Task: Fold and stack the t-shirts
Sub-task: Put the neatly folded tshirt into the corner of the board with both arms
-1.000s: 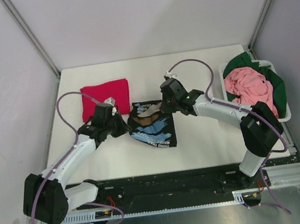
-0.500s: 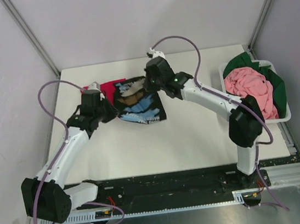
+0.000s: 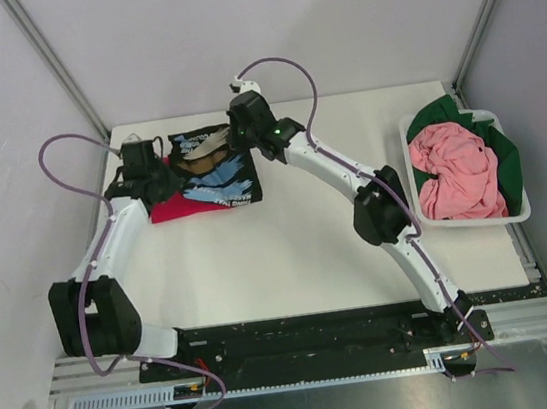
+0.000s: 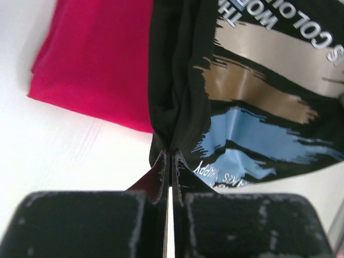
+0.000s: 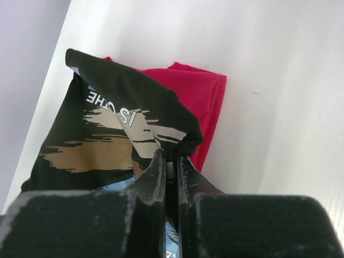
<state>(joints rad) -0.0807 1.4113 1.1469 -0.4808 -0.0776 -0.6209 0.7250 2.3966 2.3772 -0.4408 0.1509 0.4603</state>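
Observation:
The red t-shirt (image 3: 175, 209) (image 5: 194, 92) lies below my right gripper and to the left in the top view, so the gripper goes down and that way next, then releases.
The folded black t-shirt (image 3: 214, 170), with a blue and tan print, hangs between both grippers over the folded crimson red t-shirt (image 3: 175, 209) at the table's far left. My left gripper (image 3: 167, 174) is shut on the black shirt's left edge (image 4: 172, 107). My right gripper (image 3: 235, 145) is shut on its right edge (image 5: 183, 141). The red shirt shows beneath in the left wrist view (image 4: 91, 64) and in the right wrist view (image 5: 207, 107). The pink t-shirt (image 3: 455, 168) and the dark green t-shirt (image 3: 506, 162) lie crumpled in the basket.
A white plastic basket (image 3: 469, 221) stands at the table's right edge. Grey walls and frame posts close in the far and side edges. The red shirt lies near the table's left edge.
Both grippers have carried the black t-shirt from the table's middle to the far left, and it is now over the red t-shirt.

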